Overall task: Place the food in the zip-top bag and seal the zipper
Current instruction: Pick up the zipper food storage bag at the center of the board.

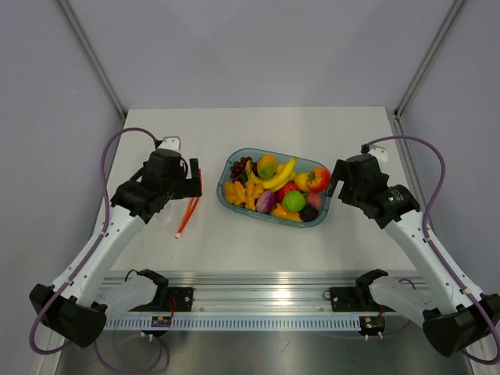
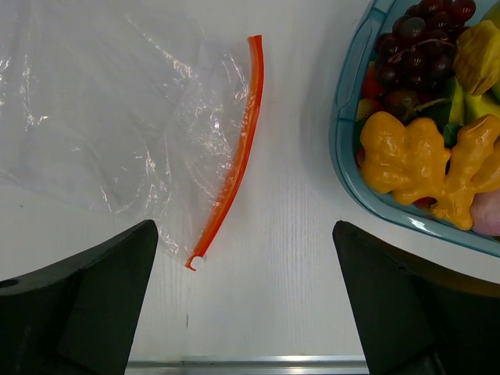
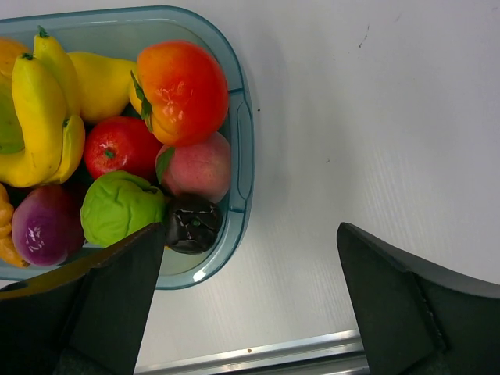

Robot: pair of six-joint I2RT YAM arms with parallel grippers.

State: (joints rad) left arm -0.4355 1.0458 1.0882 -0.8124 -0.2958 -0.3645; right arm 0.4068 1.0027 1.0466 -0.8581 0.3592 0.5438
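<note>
My left gripper lowers its open fingers astride the near part of the orange-red zipper below it next, a piece narrow enough for them.
The food (image 1: 275, 190) fills a blue-tinted clear oval tray (image 1: 226, 199) at the table's middle: banana, tomato, red, green, purple pieces and dark grapes (image 2: 418, 43). The zip-top bag (image 2: 109, 117) lies flat and empty to the tray's left, mostly under the left arm in the top view. Its orange-red zipper (image 2: 242, 148) (image 1: 189, 209) runs along the bag's right edge. My left gripper (image 2: 246, 258) hovers open above the bag's zipper. My right gripper (image 3: 250, 258) is open over the tray's right end (image 3: 242, 156), beside the tomato (image 3: 181, 90) and a dark piece (image 3: 193, 224).
A metal rail (image 1: 258, 301) runs along the near table edge, by the arm bases. Grey walls close the table at the back and sides. White table surface (image 1: 266, 133) lies behind the tray and to its right (image 3: 375, 117).
</note>
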